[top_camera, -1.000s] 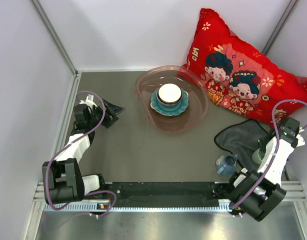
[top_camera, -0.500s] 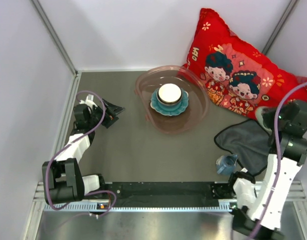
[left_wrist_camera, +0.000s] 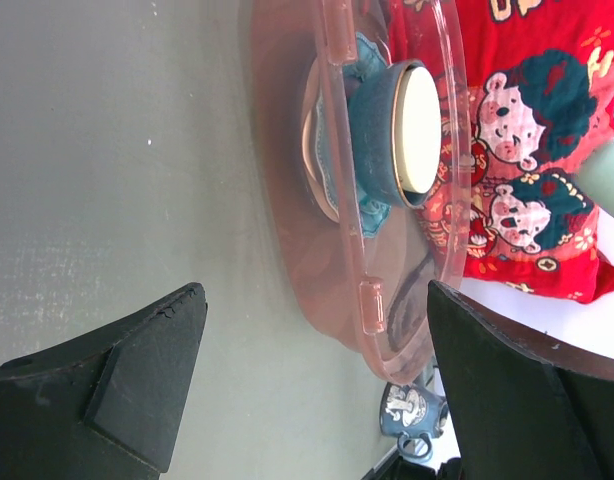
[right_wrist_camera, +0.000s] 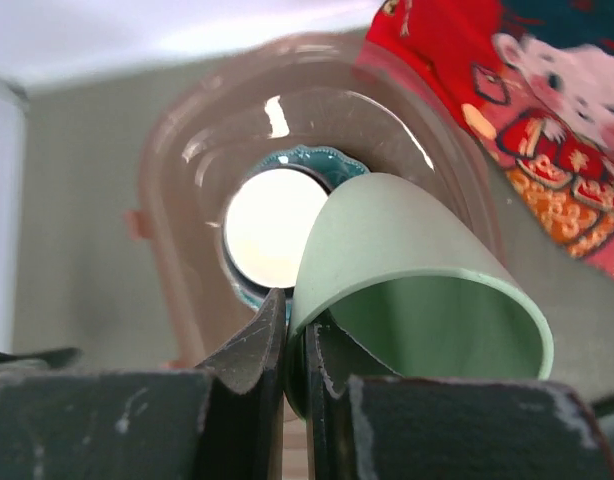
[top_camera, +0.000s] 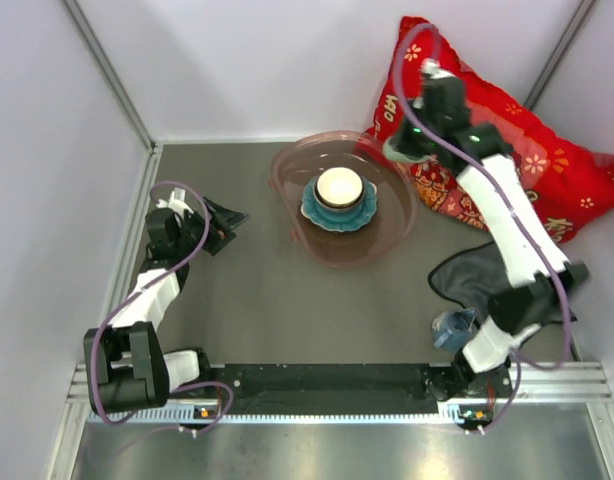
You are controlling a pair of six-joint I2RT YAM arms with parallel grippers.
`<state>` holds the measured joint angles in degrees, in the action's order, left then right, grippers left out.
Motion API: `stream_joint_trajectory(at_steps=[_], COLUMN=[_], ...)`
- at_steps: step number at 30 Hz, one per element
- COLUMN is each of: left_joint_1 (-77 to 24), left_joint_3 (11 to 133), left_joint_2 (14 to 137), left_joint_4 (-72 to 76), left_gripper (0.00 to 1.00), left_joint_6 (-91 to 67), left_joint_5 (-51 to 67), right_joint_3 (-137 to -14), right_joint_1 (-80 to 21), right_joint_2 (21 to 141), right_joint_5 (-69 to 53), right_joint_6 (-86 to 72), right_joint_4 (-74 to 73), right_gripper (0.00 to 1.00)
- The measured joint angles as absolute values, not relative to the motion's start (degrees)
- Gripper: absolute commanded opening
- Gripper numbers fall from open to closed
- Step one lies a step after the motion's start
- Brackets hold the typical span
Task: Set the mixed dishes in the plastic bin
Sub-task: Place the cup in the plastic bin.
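My right gripper brings the cup (right_wrist_camera: 417, 270) down and back next to release it, because the bin's bottom beside the teal plate is bare there.
The pinkish plastic bin (top_camera: 297, 235) holds a teal scalloped plate (top_camera: 314, 212), with a blue bowl (left_wrist_camera: 372, 150) and a cream-white bowl (top_camera: 339, 187) stacked on it. My right gripper (top_camera: 403, 138) is shut on the wall of the pale green cup (right_wrist_camera: 417, 270) and holds it tilted above the bin's far right rim (right_wrist_camera: 187, 150). A small blue mug (top_camera: 452, 328) stands near the table's front right. My left gripper (top_camera: 227, 222) is open and empty, left of the bin. The handled plate is out of view.
A red cartoon-print pillow (top_camera: 507, 140) leans at the back right, just behind my right arm. A dark grey cloth (top_camera: 482, 280) lies beside the mug. Grey walls close in the left and back sides.
My right arm has swung from the near right by the cloth up and across to the bin's far right rim, carrying the green cup. The left arm has not moved.
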<state>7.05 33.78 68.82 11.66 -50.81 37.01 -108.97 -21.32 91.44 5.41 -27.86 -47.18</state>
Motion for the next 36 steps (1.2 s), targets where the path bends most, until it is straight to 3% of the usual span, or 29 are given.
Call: stream_joint_trajectory(at_steps=[5, 10, 23, 36], left_joint_1=[7.05, 7.05, 7.05, 7.05], left_joint_3=[33.78, 33.78, 33.78, 33.76], left_joint_2=[68.2, 67.96, 67.96, 66.85], left_joint_4=[11.07, 10.04, 9.78, 8.84], left_gripper=[0.95, 0.95, 0.95, 0.95], left_joint_6=[-50.43, -50.17, -49.74, -49.32], left_joint_5=[36.45, 36.14, 36.1, 35.92], right_joint_3=[-118.19, -118.78, -100.49, -93.71], right_joint_1=[-28.01, -32.49, -32.36, -29.06], right_joint_2=[104.03, 109.21, 107.77, 107.77], right_joint_5=[10.68, 15.75, 20.56, 15.53], right_joint_6=[-17.3, -11.14, -10.31, -14.09], right_joint_4=[-52.95, -58.19, -55.51, -49.32], right_gripper=[0.0, 0.0, 0.0, 0.0])
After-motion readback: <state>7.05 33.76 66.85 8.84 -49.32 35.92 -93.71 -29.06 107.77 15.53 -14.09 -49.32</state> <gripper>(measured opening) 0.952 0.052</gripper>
